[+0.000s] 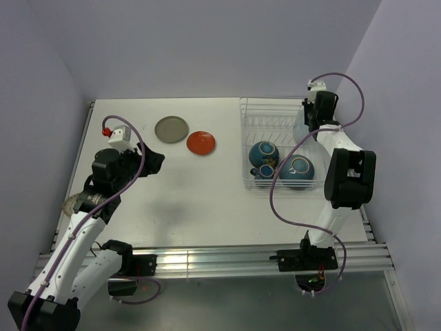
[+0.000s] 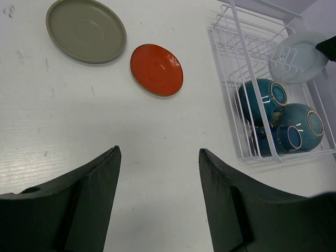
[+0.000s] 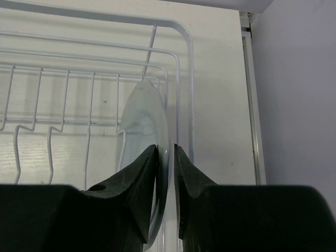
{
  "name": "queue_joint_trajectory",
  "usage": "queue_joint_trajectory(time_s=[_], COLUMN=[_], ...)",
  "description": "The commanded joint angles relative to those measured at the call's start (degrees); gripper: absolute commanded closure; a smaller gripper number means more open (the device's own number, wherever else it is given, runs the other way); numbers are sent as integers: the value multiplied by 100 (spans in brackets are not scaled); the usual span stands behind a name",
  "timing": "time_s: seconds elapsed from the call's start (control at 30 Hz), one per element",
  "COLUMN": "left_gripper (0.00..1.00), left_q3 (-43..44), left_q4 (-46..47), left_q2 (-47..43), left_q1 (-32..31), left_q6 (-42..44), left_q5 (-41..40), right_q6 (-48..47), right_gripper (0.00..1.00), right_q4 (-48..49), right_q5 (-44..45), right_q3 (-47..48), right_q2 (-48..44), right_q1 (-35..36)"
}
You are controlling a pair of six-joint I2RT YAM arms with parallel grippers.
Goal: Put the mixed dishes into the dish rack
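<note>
Next, my left gripper tilts its open fingers and lowers them outward to the grey-olive plate, onto its near rim point(image 1: 160, 138) point(image 2: 61, 47). The plate lies flat below and outward of the gripper.
The white wire dish rack point(image 1: 242, 138) stands at the right. Two teal bowls point(image 1: 264, 152) point(image 1: 298, 170) and a small dark mug point(image 1: 265, 171) lie in its near part. My right gripper point(image 1: 310, 118) is shut on the pale blue-white plate point(image 1: 302, 132). In the right wrist view the plate point(image 3: 144, 118) stands on edge between the fingertips point(image 3: 166, 149), among the rack's point(image 3: 94, 17) upright wires at its right end. The grey-olive plate point(image 1: 171, 129) and the orange-red plate point(image 1: 200, 143) lie flat on the table. My left gripper point(image 1: 156, 161) point(image 2: 159, 152) is open and empty, above bare table near them.
Purple walls close the back and both sides. A metal rail point(image 1: 207, 258) runs along the table's near edge. In the left wrist view the grey-olive plate point(image 2: 85, 30), orange-red plate point(image 2: 156, 69) and the rack point(image 2: 247, 44) with its bowls lie ahead.
</note>
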Motion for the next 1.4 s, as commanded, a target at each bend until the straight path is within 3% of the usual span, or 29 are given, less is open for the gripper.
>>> queue_joint_trajectory(time_s=[0.0, 0.17, 0.27, 0.4, 0.6, 0.83, 0.93, 1.03, 1.1, 1.2, 1.37], left_gripper=[33, 33, 33, 33, 33, 32, 33, 33, 34, 35, 38], left_q3=[-34, -25, -25, -25, -34, -34, -157, -288, -446, -543, 53], left_q4=[160, 160, 169, 169, 186, 353, 818, 1424, 2299, 3345, 4009], left_q2=[-24, -41, -41, -6, 152, 617, 1004, 1566, 2119, 3059, 4861], left_q1=[28, 28, 28, 37, 98, 449, 757, 924, 1038, 1240, 1504], left_q6=[70, 70, 70, 61, 35, -158, -579, -1229, -1748, -2644, -3489], left_q5=[48, 66, 66, 83, 294, 847, 1453, 1709, 1893, 2069, 2000], right_q6=[-121, -147, -147, -165, -139, -165, -86, -252, -506, -912, -701], right_gripper=[73, 67, 55, 31, 16, 10, 10, 11, 12, 13, 14], right_q4=[43, -1, 7, -19, -229, -844, -1222, -1775, -2469, -3033, -2516], right_q5=[68, 103, 129, 147, -185, -2203, -3023, -4445, -5519, -6092, -6462], right_q3=[-28, -80, -124, -159, -282, -800, -1029, -1170, -1144, -1231, -1829], right_q2=[-69, -69, -95, -261, -893, -2159, -2704, -3118, -3267, -3548, -4155], right_q1=[48, 66, 66, 57, -4, -49, 4, 179, 451, 978, 1164])
